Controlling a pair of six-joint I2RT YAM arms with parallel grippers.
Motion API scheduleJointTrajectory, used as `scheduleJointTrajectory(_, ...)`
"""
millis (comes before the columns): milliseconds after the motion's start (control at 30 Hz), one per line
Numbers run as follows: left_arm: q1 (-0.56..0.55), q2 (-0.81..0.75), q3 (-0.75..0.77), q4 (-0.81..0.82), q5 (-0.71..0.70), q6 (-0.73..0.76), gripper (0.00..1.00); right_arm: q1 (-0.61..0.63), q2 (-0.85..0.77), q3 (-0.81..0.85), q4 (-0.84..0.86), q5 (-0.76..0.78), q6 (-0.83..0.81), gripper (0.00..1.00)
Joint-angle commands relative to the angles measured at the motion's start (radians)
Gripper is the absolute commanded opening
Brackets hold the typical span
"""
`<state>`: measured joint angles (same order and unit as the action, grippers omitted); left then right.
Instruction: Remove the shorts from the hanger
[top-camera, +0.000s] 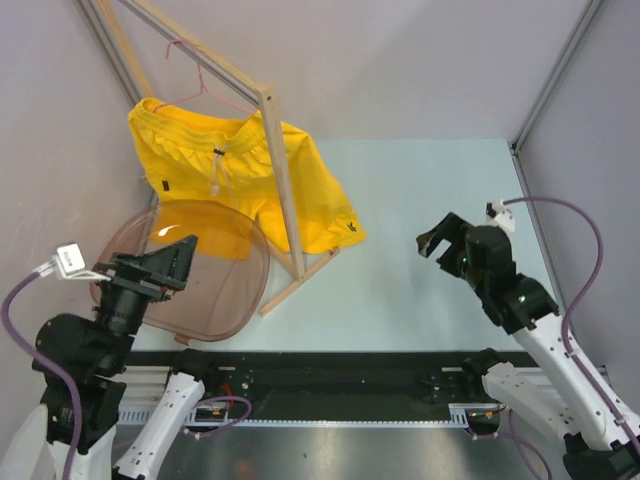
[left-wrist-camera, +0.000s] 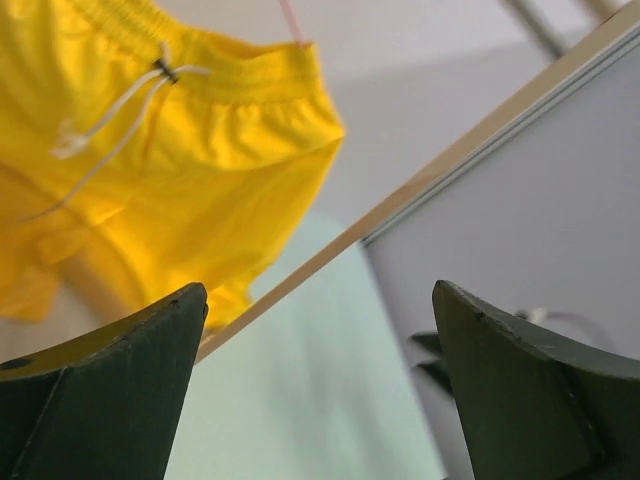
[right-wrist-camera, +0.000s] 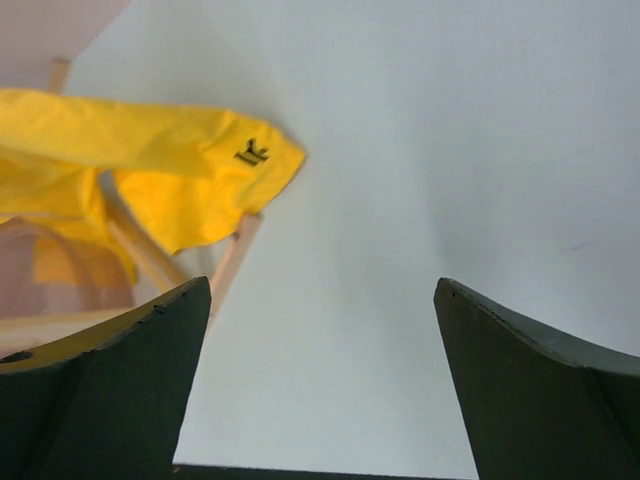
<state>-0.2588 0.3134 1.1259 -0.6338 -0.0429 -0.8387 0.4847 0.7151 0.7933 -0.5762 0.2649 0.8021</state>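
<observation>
The end of the waistband past the rack's upright post faces the clear table, so my right gripper will next go outward toward the shorts (top-camera: 235, 170) and turn its fingers onto that end.
The yellow shorts (top-camera: 235, 170) hang from the pink wire hanger (top-camera: 203, 88), whose hook sits over the wooden rack bar (top-camera: 190, 42) at the back left. Their right leg, with a small dark logo (right-wrist-camera: 252, 153), drapes down to the table. My left gripper (top-camera: 183, 265) is open with nothing between its fingers, high at the near left, in front of the shorts (left-wrist-camera: 190, 150) and apart from them. Only a bit of the hanger (left-wrist-camera: 292, 20) shows above the waistband in the left wrist view. My right gripper (top-camera: 436, 236) is open and holds nothing, to the right of the shorts (right-wrist-camera: 150, 150).
A brown translucent basket (top-camera: 200, 275) lies under the left gripper, beside the rack's upright post (top-camera: 285, 190) and its foot (top-camera: 300, 278). Grey walls and metal frame posts (top-camera: 545, 90) close in the pale green table (top-camera: 420, 200) on the left, back and right.
</observation>
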Motion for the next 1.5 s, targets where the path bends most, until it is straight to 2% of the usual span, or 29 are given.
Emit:
scheduleJointTrajectory(0,0.007,0.073,0.107,-0.36,0.085,0.294,1.0,-0.096,0.109,0.193,-0.174,0.043,-0.256,1.0)
scheduleJointTrajectory(133,0.007,-0.014,0.023,-0.256,0.294,0.253,1.0,-0.11,0.173,0.254,-0.036,-0.252,-0.4,1.0)
scheduleJointTrajectory(167,0.006,-0.049,-0.016,-0.238,0.32,0.218,1.0,-0.107,0.188,0.271,-0.01,-0.386,-0.449,1.0)
scheduleJointTrajectory(267,0.006,-0.091,-0.083,-0.208,0.369,0.167,1.0,-0.081,0.266,0.322,0.074,-0.572,-0.515,1.0)
scheduleJointTrajectory(533,0.006,-0.108,-0.106,-0.331,0.414,0.167,1.0,-0.028,0.577,0.556,0.239,-0.714,-0.722,1.0)
scheduleJointTrajectory(667,0.007,-0.114,-0.078,-0.408,0.403,0.181,1.0,-0.031,0.707,0.693,0.32,-0.906,-0.832,1.0)
scheduleJointTrajectory(767,0.007,-0.126,-0.055,-0.466,0.399,0.176,1.0,-0.032,0.798,0.777,0.48,-1.005,-0.853,1.0)
scheduleJointTrajectory(1033,0.006,-0.192,-0.032,-0.532,0.411,0.13,1.0,0.006,1.035,0.952,0.795,-1.147,-0.716,1.0)
scheduleJointTrajectory(1133,0.006,-0.198,-0.018,-0.544,0.414,0.128,1.0,0.047,1.138,1.066,0.782,-1.126,-0.705,0.98)
scheduleJointTrajectory(1167,0.007,-0.197,-0.014,-0.552,0.414,0.128,1.0,0.063,1.164,1.149,0.757,-1.121,-0.708,0.93)
scheduleJointTrajectory(1300,0.006,-0.191,0.012,-0.569,0.408,0.136,1.0,0.112,1.285,1.299,0.658,-1.081,-0.753,0.82)
scheduleJointTrajectory(1467,0.006,-0.186,0.035,-0.593,0.403,0.144,1.0,0.141,1.374,1.373,0.656,-1.035,-0.756,0.65)
